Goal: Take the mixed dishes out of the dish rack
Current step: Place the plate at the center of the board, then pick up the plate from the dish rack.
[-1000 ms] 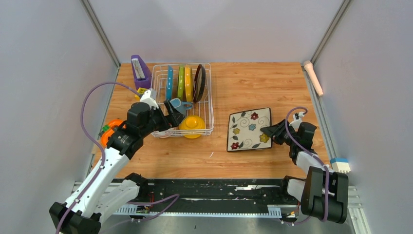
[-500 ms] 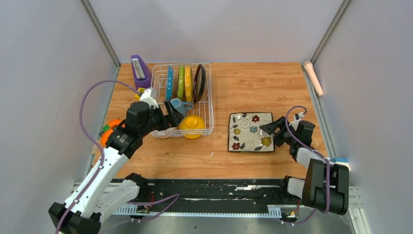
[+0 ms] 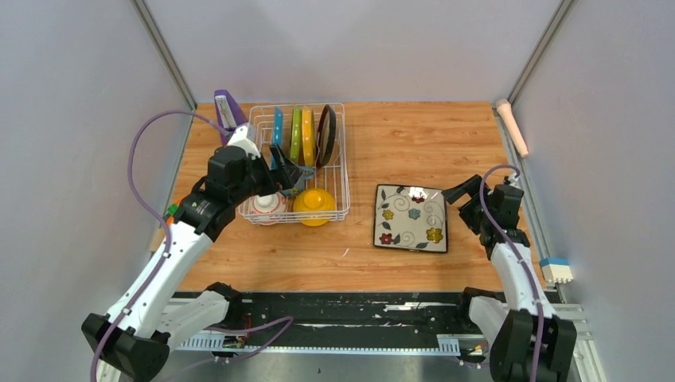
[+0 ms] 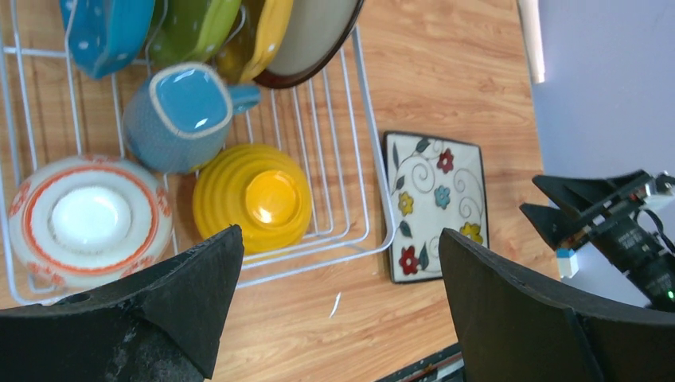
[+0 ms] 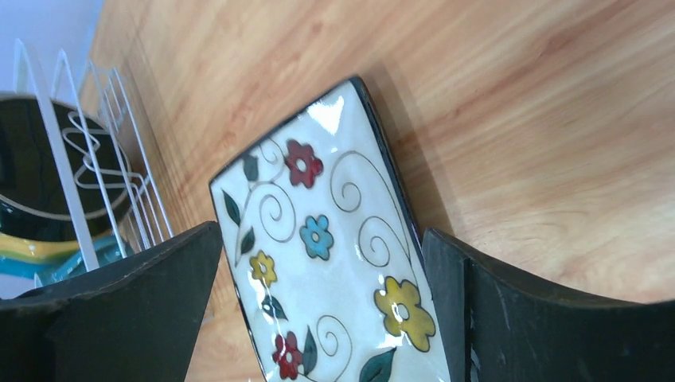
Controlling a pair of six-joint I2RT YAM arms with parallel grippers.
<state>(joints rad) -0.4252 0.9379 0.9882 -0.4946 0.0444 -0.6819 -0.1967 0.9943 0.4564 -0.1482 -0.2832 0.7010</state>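
I will next reach outward past the mug [image 4: 179, 115] with my left gripper and close it across the dark round plate's upper rim [image 4: 340, 46], which is outward at the open end of the row.
The white wire dish rack [image 3: 345, 159] [image 4: 318, 267] stands at the back left. Blue-dotted [image 3: 277, 127], green [image 3: 295, 131] and yellow [image 3: 307, 134] plates and a dark round plate [image 3: 325, 135] stand upright in it. A blue mug [image 4: 179, 115], a yellow bowl [image 3: 316, 203] [image 4: 255, 195] and a red-and-white bowl [image 3: 267, 205] [image 4: 87, 215] sit in its front. My left gripper [image 3: 285, 169] [image 4: 341, 232] hovers open above the mug. The dark-rimmed square flowered plate [image 3: 411, 217] [image 5: 326, 263] lies flat on the table. My right gripper [image 3: 470, 199] [image 5: 322, 231] is open just off its right edge, holding nothing.
A purple slanted holder [image 3: 229, 111] stands left of the rack. A sliver of an orange object [image 3: 171, 211] shows under the left arm. A pale cylinder [image 3: 512, 127] lies along the right wall, and a white-and-blue block [image 3: 557, 270] sits at the near right.
My right gripper opened, let go of the square plate and drew back to the right; the plate now lies flat. My left gripper moved farther over the rack, uncovering the red-and-white bowl.
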